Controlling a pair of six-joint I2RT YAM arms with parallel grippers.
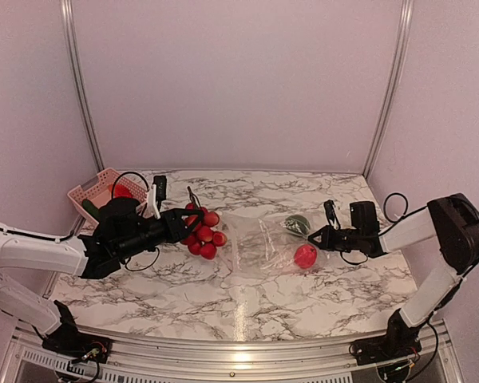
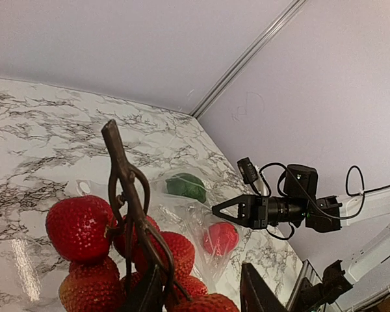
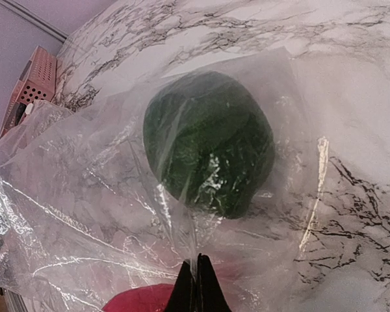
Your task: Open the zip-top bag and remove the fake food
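Observation:
The pink basket (image 1: 104,195) stands left of my left gripper in the top view. The lychees go over it with my left gripper next, then down for release inside.
The clear zip-top bag (image 1: 259,247) lies crumpled in the middle of the marble table. Inside it sit a dark green fake food piece (image 1: 297,224) (image 3: 208,149) and a round red one (image 1: 305,255) (image 2: 220,237). My right gripper (image 1: 313,238) (image 3: 196,263) is shut on a fold of the bag's film, just in front of the green piece. My left gripper (image 1: 190,222) (image 2: 201,296) is shut on a bunch of red lychees (image 1: 205,233) (image 2: 81,227) with a brown stem (image 2: 120,169), at the bag's left edge and outside it.
A pink basket (image 1: 86,191) with round holes stands at the back left corner with a red item (image 1: 121,190) and a green one in it. Grey walls enclose the table on three sides. The right arm's cables (image 1: 395,203) loop above its wrist.

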